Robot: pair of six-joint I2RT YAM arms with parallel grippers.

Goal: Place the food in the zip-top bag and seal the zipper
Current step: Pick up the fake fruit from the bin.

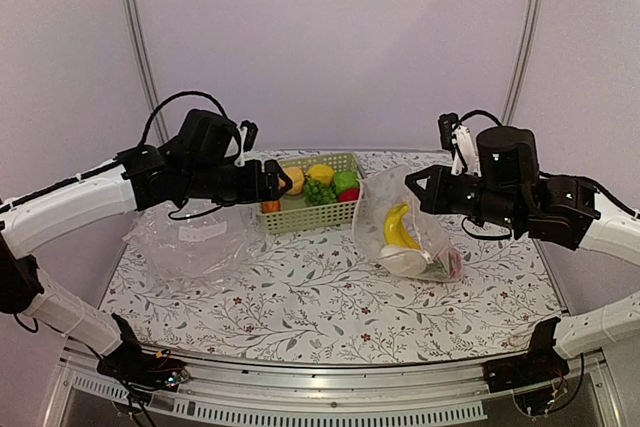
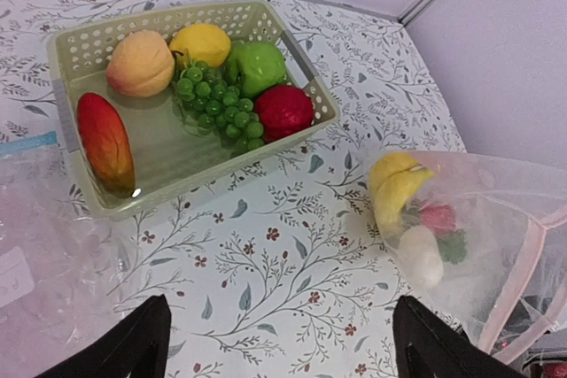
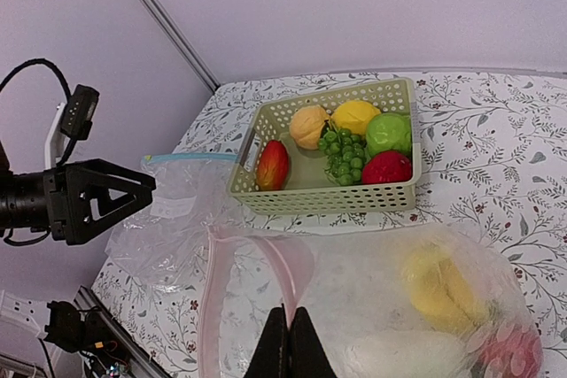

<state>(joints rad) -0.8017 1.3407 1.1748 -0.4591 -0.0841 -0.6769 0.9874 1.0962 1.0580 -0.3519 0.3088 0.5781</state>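
Observation:
I will next reach outward and down with my left gripper to close across the near half of the red-orange fruit (image 2: 104,139), clear of the grapes.
The zip-top bag (image 1: 428,219) stands at the right of the table with its mouth raised and gaping. My right gripper (image 3: 290,340) is shut on the pink zipper (image 3: 280,250) at the mouth. Inside the bag lie a yellow banana (image 3: 440,285), a white oblong piece (image 3: 399,356) and a red piece (image 3: 509,351). More food sits in the green basket (image 2: 190,185): a peach (image 2: 140,63), a lemon (image 2: 201,43), a green fruit (image 2: 258,66), grapes (image 2: 213,99), a red apple (image 2: 283,111) and a red-orange fruit (image 2: 104,139). My left gripper (image 2: 283,347) hangs open and empty above the cloth, at the basket's left end.
A second clear bag (image 1: 190,237) with a blue strip and white label lies flat at the left, beside the basket. The flowered cloth (image 1: 300,297) covers the table. Walls with metal posts close off the back.

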